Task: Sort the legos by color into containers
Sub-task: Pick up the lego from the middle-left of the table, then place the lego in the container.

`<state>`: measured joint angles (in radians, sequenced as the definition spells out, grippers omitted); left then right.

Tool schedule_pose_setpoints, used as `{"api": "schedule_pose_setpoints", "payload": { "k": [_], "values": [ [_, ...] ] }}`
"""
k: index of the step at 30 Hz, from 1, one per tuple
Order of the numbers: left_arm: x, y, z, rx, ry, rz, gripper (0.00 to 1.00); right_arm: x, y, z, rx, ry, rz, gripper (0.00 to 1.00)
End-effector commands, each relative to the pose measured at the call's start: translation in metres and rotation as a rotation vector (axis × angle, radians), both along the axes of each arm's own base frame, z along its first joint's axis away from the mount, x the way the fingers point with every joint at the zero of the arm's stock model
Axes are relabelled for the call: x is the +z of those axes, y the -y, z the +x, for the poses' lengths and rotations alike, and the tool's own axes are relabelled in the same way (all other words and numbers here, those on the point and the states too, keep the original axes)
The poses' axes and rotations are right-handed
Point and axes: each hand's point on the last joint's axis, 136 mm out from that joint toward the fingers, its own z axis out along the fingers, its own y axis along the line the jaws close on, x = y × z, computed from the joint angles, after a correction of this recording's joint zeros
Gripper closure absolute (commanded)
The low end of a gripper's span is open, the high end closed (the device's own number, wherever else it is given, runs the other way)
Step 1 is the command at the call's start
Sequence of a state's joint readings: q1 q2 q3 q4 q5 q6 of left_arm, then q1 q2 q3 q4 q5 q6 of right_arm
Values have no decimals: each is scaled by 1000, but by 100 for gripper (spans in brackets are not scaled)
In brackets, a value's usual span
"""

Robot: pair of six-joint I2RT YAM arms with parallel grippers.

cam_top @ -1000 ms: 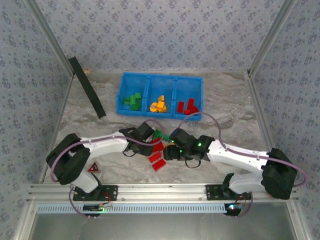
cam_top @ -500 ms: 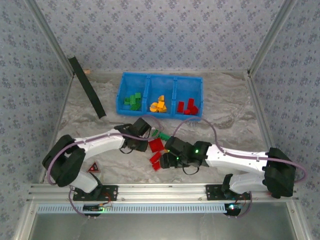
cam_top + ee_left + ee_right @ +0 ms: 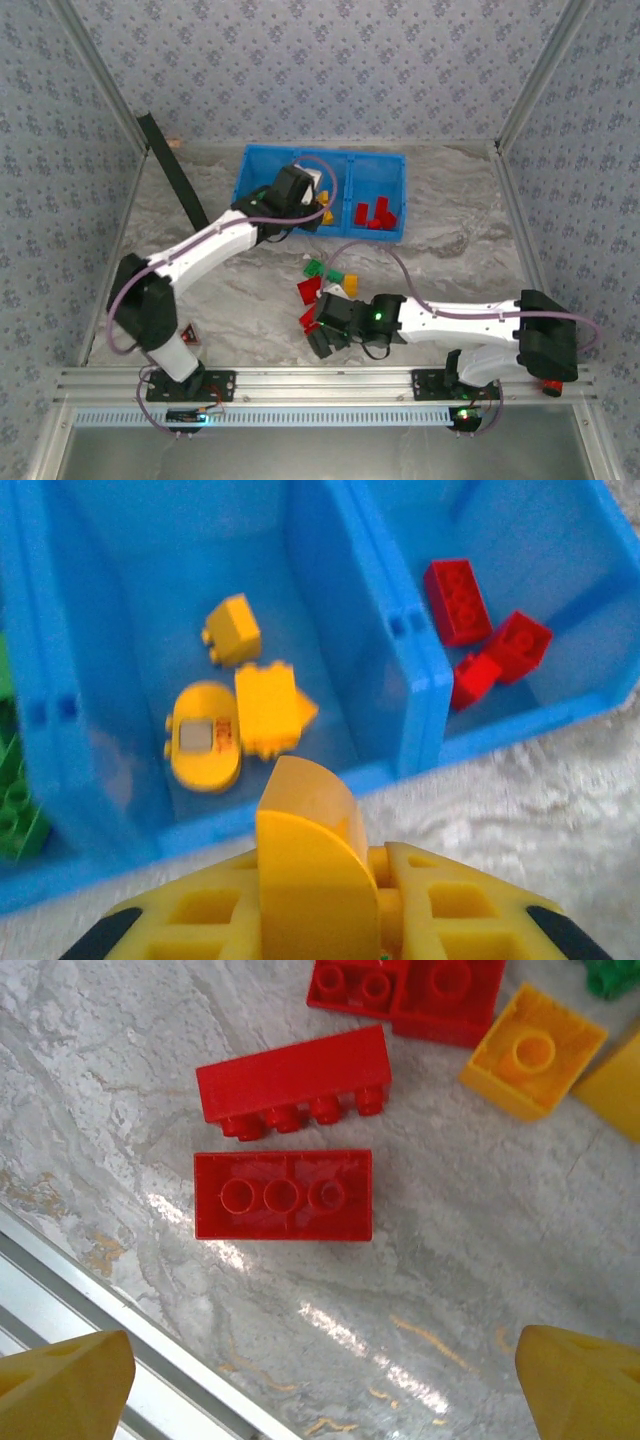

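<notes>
My left gripper will reach outward past the front edge of the tray's middle section, which holds yellow bricks below, then lower and release the curved brick.
The blue tray (image 3: 322, 153) stands at the back, with green, yellow and red legos in its left, middle and right compartments. My left gripper (image 3: 303, 194) hovers at the front edge of the middle compartment, shut on a curved yellow brick (image 3: 305, 845). Below it lie yellow bricks (image 3: 265, 705); red bricks (image 3: 460, 600) lie in the right compartment. Loose legos remain mid-table: green (image 3: 314, 268), red (image 3: 309, 290), yellow (image 3: 349, 281). My right gripper (image 3: 322, 336) hangs open above the table just in front of two long red bricks (image 3: 283, 1195), with nothing between its fingers (image 3: 70, 1375).
A black strip (image 3: 175, 175) leans at the back left. A dark red triangle piece (image 3: 188, 334) lies near the left arm's base. The metal rail (image 3: 60, 1300) at the table's near edge runs close under the right gripper. A yellow brick (image 3: 530, 1055) sits beside the red ones.
The left arm closed on the yellow brick at the pile and swung it back to the tray. The right gripper moved toward the near edge and opened wide.
</notes>
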<state>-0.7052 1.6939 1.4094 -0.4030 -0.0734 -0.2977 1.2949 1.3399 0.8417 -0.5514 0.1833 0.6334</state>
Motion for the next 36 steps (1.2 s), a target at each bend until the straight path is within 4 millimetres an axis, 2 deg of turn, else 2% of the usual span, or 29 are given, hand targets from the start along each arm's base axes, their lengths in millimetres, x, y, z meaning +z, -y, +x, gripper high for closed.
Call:
{"api": "schedule_pose_setpoints", "payload": {
  "k": [1,4,8,14,18,30,36],
  "values": [
    [-12,10,30,-13,1,42,81,5,-4,11,91,112,-65,0],
    [-31,17,55,11,-33,72,82,0,-10,12,121,124,-106,0],
    [-49,29,76,8,-57,90,83,-8,-19,12,135,129,-161,0],
    [-69,42,90,0,-94,109,82,-18,-32,12,110,98,-177,0],
    [-84,45,89,-8,-134,118,79,-26,-37,12,84,82,-180,0],
    [-85,41,90,12,-136,126,50,-43,-39,17,42,53,-225,1],
    [-70,41,90,7,-115,110,42,-51,-33,18,20,31,-242,14]
  ]
}}
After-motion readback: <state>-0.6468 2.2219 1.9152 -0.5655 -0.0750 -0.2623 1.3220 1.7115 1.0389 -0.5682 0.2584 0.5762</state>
